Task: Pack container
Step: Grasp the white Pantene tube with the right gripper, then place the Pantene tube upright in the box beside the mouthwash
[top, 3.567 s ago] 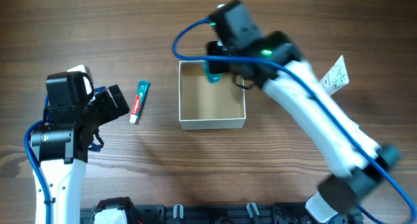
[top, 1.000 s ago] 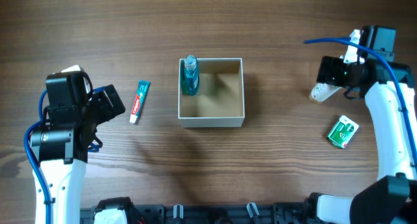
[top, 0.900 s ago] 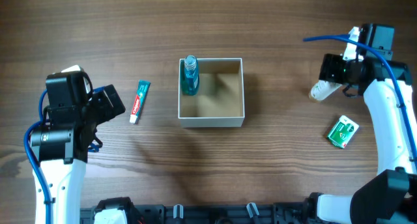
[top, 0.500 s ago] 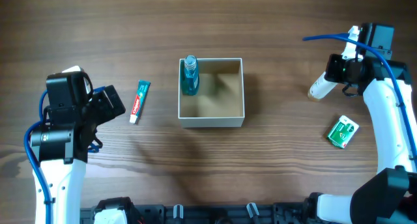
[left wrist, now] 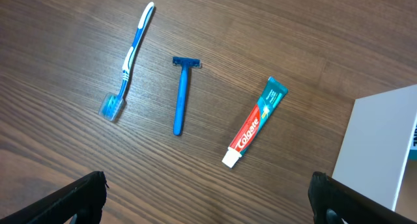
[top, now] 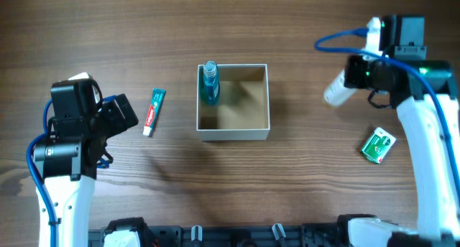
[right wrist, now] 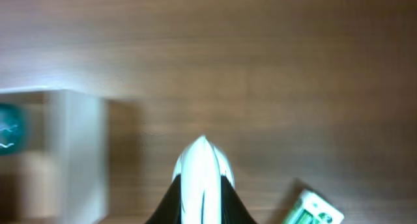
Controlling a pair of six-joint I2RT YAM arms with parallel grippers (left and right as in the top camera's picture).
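Note:
I need to move my right gripper to the left in the overhead view, over the container [top: 266, 96], and then down. The container's tan bottom is free beside the teal bottle [top: 209, 83].
The container [top: 266, 96], a square white-walled box with a tan inside, sits mid-table and holds a teal bottle [top: 209, 83] upright in its far left corner. My right gripper [top: 353, 76] is shut on a white tube [top: 336, 88] and holds it above the table, right of the container; the tube [right wrist: 203, 175] sticks out between the fingers in the right wrist view, with the container wall [right wrist: 78, 146] at the left. My left gripper [left wrist: 205, 198] is open and empty, above bare wood left of the container [left wrist: 378, 146].
A red and teal toothpaste tube [top: 154, 111] lies left of the container. A blue razor [left wrist: 181, 97] and a blue toothbrush [left wrist: 130, 58] lie further left. A green and white packet [top: 378, 146] lies at the right, below the right arm.
My right gripper closed on the white tube, lifted it and moved left toward the container. Before that it left the teal bottle in the container. The left arm has not moved.

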